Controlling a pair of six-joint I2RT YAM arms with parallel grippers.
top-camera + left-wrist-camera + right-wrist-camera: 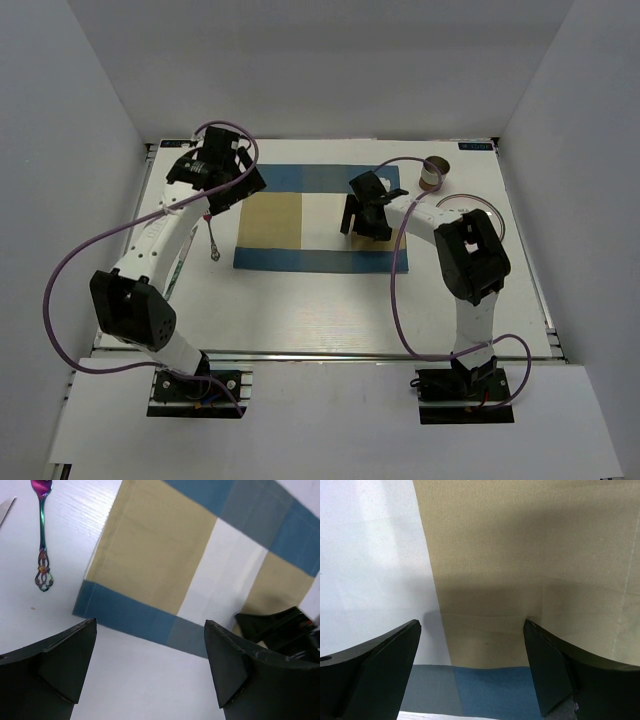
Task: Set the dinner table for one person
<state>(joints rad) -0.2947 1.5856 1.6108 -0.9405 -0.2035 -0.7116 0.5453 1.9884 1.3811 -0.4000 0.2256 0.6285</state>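
The right gripper swings its open fingers onto the plate's rim (502,222) next, since the rim lies to the right in the top view and the placemat (300,225) is bare.
The white dinner table (300,310) bears a blue-and-tan checked placemat (300,225) at its middle. My left gripper (240,190) is open and empty above the placemat's left far corner; its wrist view shows the placemat (165,560) and bare table between the fingers. My right gripper (366,226) is open and empty, low over the placemat's right part (520,555). An iridescent utensil (213,240) lies on the table left of the placemat and also shows in the left wrist view (42,545).
A small brown cup (433,175) stands at the back right. A plate's rim (497,218) shows behind the right arm. A metal blade tip (6,509) lies beside the utensil. The right gripper shows in the left wrist view (280,625).
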